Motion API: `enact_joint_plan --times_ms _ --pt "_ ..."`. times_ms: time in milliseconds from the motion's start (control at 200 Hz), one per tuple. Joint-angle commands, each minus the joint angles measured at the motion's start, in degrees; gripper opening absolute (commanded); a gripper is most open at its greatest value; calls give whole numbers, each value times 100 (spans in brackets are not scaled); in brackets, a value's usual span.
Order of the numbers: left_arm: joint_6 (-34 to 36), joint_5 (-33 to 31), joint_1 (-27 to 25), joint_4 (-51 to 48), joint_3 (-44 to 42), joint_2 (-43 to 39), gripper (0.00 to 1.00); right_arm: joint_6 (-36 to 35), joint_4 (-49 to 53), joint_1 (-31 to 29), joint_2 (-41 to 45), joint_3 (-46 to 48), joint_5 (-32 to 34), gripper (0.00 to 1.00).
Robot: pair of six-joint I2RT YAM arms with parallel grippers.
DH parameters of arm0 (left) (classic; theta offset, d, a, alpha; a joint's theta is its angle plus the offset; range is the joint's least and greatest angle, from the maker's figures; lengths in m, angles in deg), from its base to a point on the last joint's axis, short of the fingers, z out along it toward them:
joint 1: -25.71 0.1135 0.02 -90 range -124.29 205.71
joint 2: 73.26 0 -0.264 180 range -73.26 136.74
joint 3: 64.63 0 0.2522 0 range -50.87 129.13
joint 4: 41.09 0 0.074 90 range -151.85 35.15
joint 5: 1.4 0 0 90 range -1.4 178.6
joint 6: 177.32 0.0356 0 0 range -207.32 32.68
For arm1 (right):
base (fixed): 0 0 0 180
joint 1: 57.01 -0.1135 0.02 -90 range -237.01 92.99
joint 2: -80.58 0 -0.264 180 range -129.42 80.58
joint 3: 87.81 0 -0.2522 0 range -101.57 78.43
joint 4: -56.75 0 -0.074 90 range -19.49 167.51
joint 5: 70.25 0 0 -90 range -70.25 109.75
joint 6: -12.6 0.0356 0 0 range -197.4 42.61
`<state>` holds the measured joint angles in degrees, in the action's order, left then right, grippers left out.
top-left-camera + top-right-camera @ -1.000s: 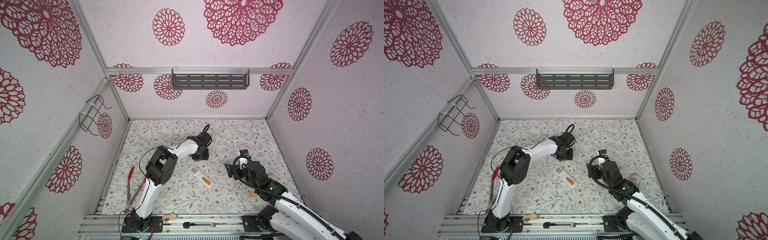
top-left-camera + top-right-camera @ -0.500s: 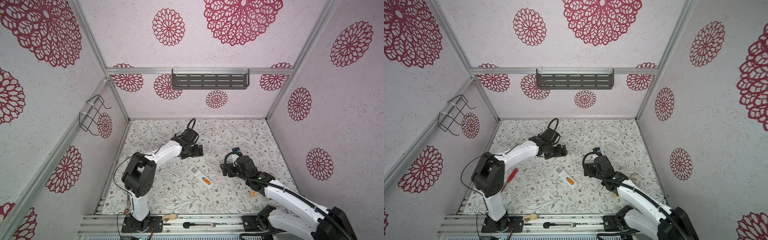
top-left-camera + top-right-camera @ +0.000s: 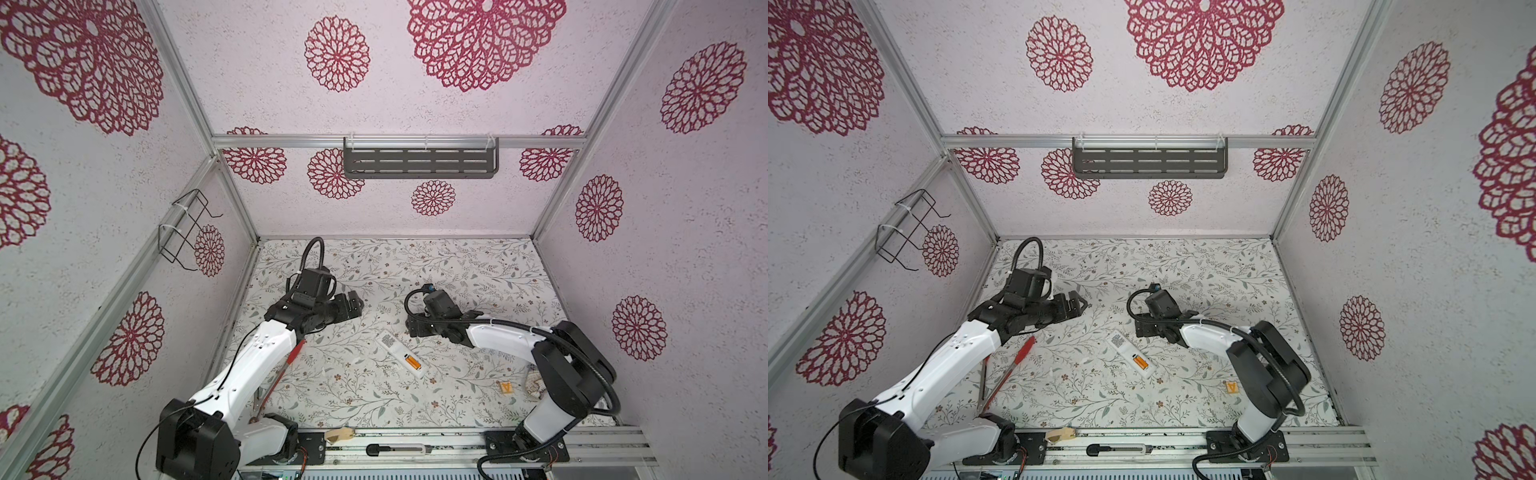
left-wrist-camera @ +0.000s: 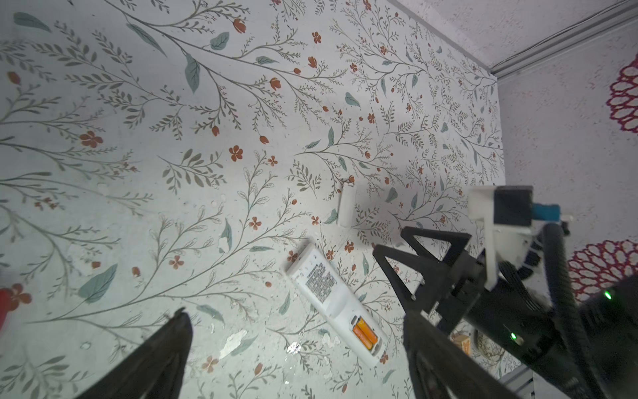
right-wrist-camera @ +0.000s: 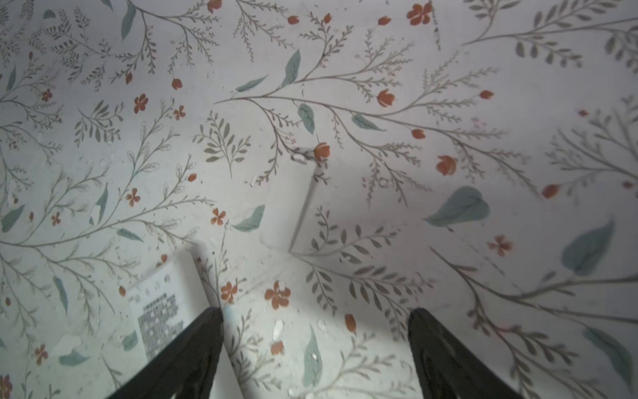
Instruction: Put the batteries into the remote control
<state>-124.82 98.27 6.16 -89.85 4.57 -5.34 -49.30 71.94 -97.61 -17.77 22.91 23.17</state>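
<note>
The right gripper moves down and over the small white cover piece [image 5: 289,203] next, fingers astride its long sides, as the batteries already lie in the remote's uncovered compartment.
The white remote control [image 3: 400,352] [image 3: 1130,358] lies back up in the middle of the floral table. Two orange batteries [image 3: 412,363] [image 3: 1140,363] [image 4: 364,333] lie side by side in its uncovered compartment. My left gripper [image 3: 356,304] [image 3: 1079,303] [image 4: 293,312] hovers left of and behind the remote, open and empty. My right gripper [image 3: 414,326] [image 3: 1142,328] [image 5: 314,311] is low over the table just right of the remote's labelled end [image 5: 157,304], open and empty. A small white cover piece [image 4: 346,204] [image 5: 289,203] lies on the table beyond the remote.
Red-handled tongs [image 3: 282,365] [image 3: 1005,373] lie at the front left under the left arm. A flat orange tag [image 3: 505,386] [image 3: 1232,387] sits at the front right. A grey shelf [image 3: 419,158] hangs on the back wall and a wire rack [image 3: 187,228] on the left wall.
My left gripper has opened and pulled back to the left, away from the remote. My right gripper has moved left, close to the remote's labelled end.
</note>
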Motion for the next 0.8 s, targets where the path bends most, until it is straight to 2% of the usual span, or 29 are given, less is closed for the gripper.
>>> enact_joint_plan --times_ms 0,285,410,505,650,791 --pt "227 193 194 -76 -179 -390 97 366 65 -78 -376 -540 324 86" --pt "439 554 577 -174 -616 -885 97 457 932 -345 -1528 -1888 1182 77" --pt "410 639 619 -126 -701 -1021 97 389 1443 -543 -1913 -2400 1741 69" --pt "394 657 640 -97 -727 -1085 97 441 1682 -622 -2158 -2649 1856 64" --pt "375 735 652 -92 -737 -1071 97 567 1604 -651 -2199 -2538 1864 44" --pt "354 777 652 -112 -771 -1053 97 524 1559 -660 -2110 -2305 1877 35"
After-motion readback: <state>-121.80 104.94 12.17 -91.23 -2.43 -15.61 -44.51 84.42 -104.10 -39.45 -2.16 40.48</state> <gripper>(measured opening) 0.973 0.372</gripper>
